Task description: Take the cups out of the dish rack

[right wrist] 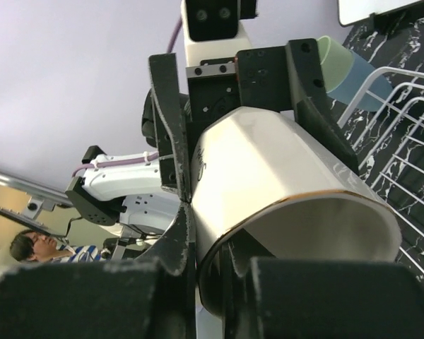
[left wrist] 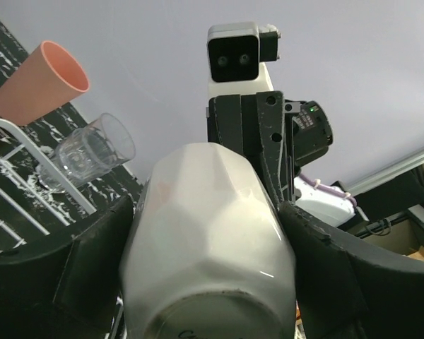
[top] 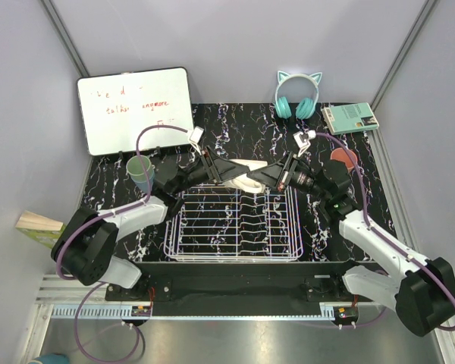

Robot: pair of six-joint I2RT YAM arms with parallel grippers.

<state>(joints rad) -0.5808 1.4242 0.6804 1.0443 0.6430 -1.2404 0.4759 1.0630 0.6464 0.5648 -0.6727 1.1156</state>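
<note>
My right gripper moves toward the pink cup (left wrist: 41, 81) next, turns downward and releases the mug on the tabletop beside the rack, because the mug lies sideways.
The cream mug (top: 250, 166) lies on its side in the air over the back edge of the white dish rack (top: 235, 224). My left gripper (top: 233, 174) is shut on its body, base towards me (left wrist: 208, 233), with fingers (left wrist: 92, 265) on both sides. My right gripper (top: 271, 177) is shut on its gold rim (right wrist: 290, 205), one finger (right wrist: 178, 240) outside and one inside. A pale green cup nested in a blue one (top: 140, 174) stands left of the rack. A pink cup (left wrist: 41, 81) and a clear glass (left wrist: 92, 152) stand right of the rack.
A whiteboard (top: 135, 108) stands at the back left, teal headphones (top: 297, 97) and a teal box (top: 350, 117) at the back right. A book (top: 39, 225) lies off the table's left edge. The rack wires show in the right wrist view (right wrist: 403, 120).
</note>
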